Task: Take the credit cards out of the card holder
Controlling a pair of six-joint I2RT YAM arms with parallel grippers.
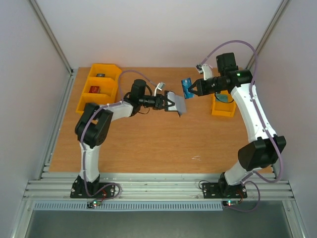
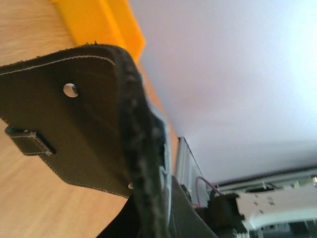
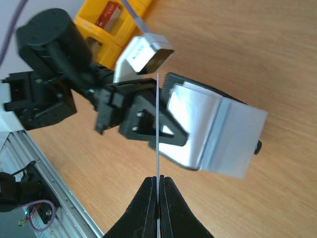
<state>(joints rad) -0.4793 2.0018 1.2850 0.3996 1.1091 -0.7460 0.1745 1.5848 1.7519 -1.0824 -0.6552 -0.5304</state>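
My left gripper should move down next and release the card holder (image 1: 177, 104) on the bare tabletop below it, since the blue card is already out.
The card holder (image 1: 177, 104) is held open above the table's middle, with my left gripper (image 1: 167, 103) shut on one panel. Its black outside with the snap tab (image 2: 28, 141) fills the left wrist view. Its blue-grey inner panels (image 3: 218, 131) face the right wrist camera. My right gripper (image 1: 192, 89) is shut on a blue credit card (image 1: 186, 88), held in the air just right of the holder and apart from it. In the right wrist view that card (image 3: 157, 124) shows edge-on as a thin line rising from my closed fingertips (image 3: 148, 191).
Yellow bins (image 1: 99, 85) stand at the back left, and one holds a red card (image 3: 107, 13). Another yellow bin (image 1: 221, 110) sits under my right arm with something pale blue inside. White walls enclose the table on three sides.
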